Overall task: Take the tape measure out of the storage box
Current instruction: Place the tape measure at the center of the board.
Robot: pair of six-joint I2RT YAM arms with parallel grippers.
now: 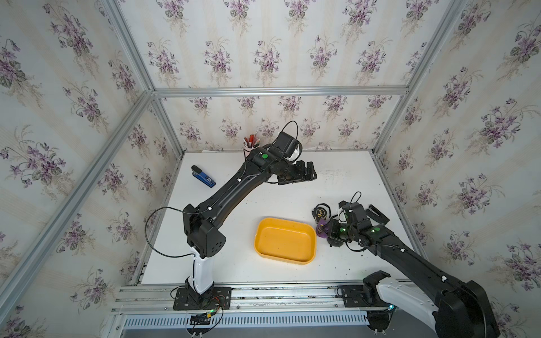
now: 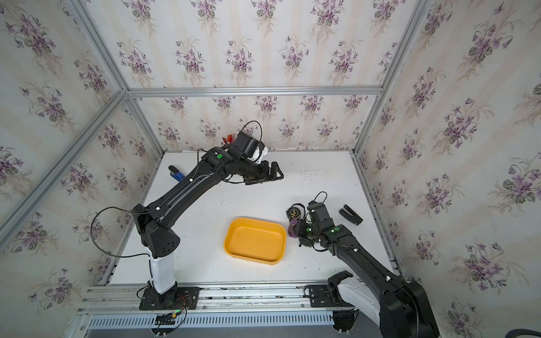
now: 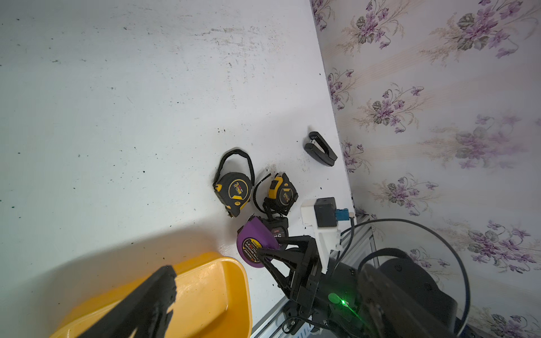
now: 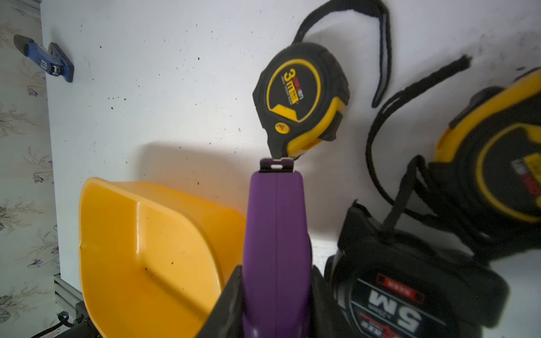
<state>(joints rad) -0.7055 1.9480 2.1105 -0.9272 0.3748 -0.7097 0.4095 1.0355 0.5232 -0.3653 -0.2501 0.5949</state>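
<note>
The purple tape measure [image 1: 322, 228] already hangs clear of the storage box's rim, so my right gripper should next lower it onto bare tabletop beside the box and release.
The storage box [image 1: 285, 220] [image 2: 254, 219] is a shallow yellow tray at the table's front middle, and nothing lies in it. My right gripper [image 1: 325, 231] [image 4: 276, 278] is shut on a purple tape measure [image 1: 322, 228] [image 2: 292, 227] [image 3: 253, 244] [image 4: 276, 222], held on edge just beyond the box's right rim [image 4: 146, 204]. My left gripper [image 1: 307, 174] [image 2: 273, 174] hangs open and empty over the back middle of the table, far from the box. Both of its fingers [image 3: 158, 298] show in the left wrist view.
Three more tape measures lie right of the box: a black-yellow 3 m one [image 3: 234, 190] [image 4: 301, 93], a second black-yellow one [image 3: 282, 193] and a black 5 m one [image 4: 409, 292]. A black stapler [image 1: 378, 214] lies far right, a blue stapler [image 1: 203, 176] back left, and a pen cup [image 1: 251, 145] at the back.
</note>
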